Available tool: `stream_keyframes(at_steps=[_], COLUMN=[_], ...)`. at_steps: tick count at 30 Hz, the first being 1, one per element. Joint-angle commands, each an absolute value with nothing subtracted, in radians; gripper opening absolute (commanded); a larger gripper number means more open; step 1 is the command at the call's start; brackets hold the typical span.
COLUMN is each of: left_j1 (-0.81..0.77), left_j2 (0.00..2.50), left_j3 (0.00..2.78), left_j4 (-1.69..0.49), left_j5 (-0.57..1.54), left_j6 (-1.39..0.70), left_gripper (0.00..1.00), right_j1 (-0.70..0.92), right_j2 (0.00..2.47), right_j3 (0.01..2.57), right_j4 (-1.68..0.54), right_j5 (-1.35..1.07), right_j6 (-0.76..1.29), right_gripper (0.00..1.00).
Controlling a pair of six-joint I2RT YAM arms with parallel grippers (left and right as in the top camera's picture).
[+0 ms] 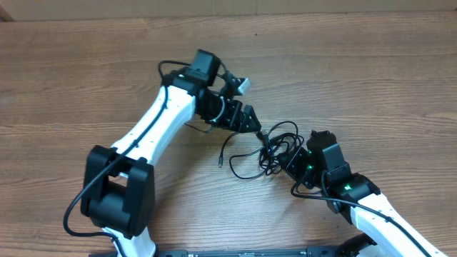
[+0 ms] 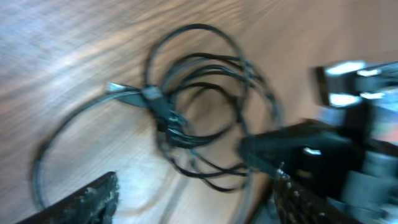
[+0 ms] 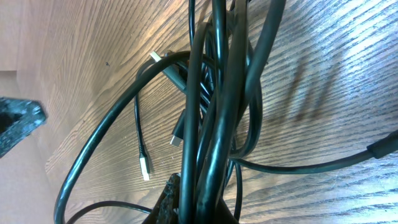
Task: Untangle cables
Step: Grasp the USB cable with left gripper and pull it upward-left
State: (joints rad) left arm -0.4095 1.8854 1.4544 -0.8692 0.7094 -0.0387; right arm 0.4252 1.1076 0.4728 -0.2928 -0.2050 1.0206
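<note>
Several pieces of cable from the tangle [image 1: 286, 123] are bunched between the fingers of my right gripper. So my right gripper should next rise slightly outward, lifting the tangle with it, and then open to let it go.
The cables [image 1: 273, 148] lie as one tangle of thin black cords on the wooden table, right of centre. My right gripper [image 1: 288, 159] is at the tangle's right side, shut on several strands. In the right wrist view the cables [image 3: 214, 106] rise out of the shut right gripper [image 3: 202, 202], and a small silver plug [image 3: 144, 168] lies loose on the wood. My left gripper [image 1: 259, 130] is at the tangle's upper left edge. The blurred left wrist view shows the cables [image 2: 186, 106] ahead of the open left gripper [image 2: 193, 202], with nothing between its fingers [image 2: 81, 202].
The wooden table [image 1: 86, 71] stretches wide to the left and back. A thicker black wire [image 1: 75, 207] loops off the left arm's base at the front left. The right arm's body [image 1: 343, 182] sits close in front of the tangle at the front right.
</note>
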Motion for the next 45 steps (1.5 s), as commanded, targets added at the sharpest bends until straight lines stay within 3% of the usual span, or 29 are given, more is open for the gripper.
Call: stream_keyframes(at_steps=[1, 10, 15, 27, 31, 32, 33, 34, 38, 45], left_j1=[-0.497, -0.599, -0.599, -0.648, -0.648, -0.648, -0.648, -0.648, -0.616, -0.442], left_j2=[1.891, 1.891, 1.891, 1.895, 1.901, 1.903, 1.905, 1.905, 1.897, 1.865], left_j3=[1.461, 1.461, 1.457, 1.346, 1.316, 1.315, 1.315, 1.315, 1.364, 1.723], left_j4=[-0.855, -0.844, -0.828, -0.648, -0.596, -0.585, -0.572, -0.561, -0.579, -0.896], left_j5=[0.474, 0.407, 0.408, 0.407, 0.408, 0.407, 0.406, 0.398, 0.276, 0.280], left_j6=[0.023, 0.023, 0.019, -0.009, -0.042, -0.048, -0.056, -0.072, -0.167, -0.232], left_gripper=[0.73, 0.75, 0.66, 0.61, 0.44, 0.31, 0.09, 0.04, 0.04, 0.04], right_j1=[0.420, 0.420, 0.420, 0.420, 0.420, 0.420, 0.420, 0.420, 0.420, 0.420], right_j2=[1.090, 1.090, 1.090, 1.090, 1.090, 1.090, 1.090, 1.090, 1.090, 1.090], right_j3=[0.472, 0.472, 0.472, 0.472, 0.472, 0.472, 0.472, 0.472, 0.472, 0.473], right_j4=[-0.295, -0.296, -0.299, -0.299, -0.299, -0.299, -0.299, -0.300, -0.332, -0.368], right_j5=[-0.196, -0.196, -0.196, -0.197, -0.196, -0.196, -0.196, -0.196, -0.180, -0.183], right_j6=[1.018, 1.018, 1.018, 1.022, 1.022, 1.022, 1.022, 1.022, 1.022, 0.999], right_gripper=[0.04, 0.04, 0.04, 0.04, 0.04, 0.04, 0.04, 0.04, 0.04, 0.04])
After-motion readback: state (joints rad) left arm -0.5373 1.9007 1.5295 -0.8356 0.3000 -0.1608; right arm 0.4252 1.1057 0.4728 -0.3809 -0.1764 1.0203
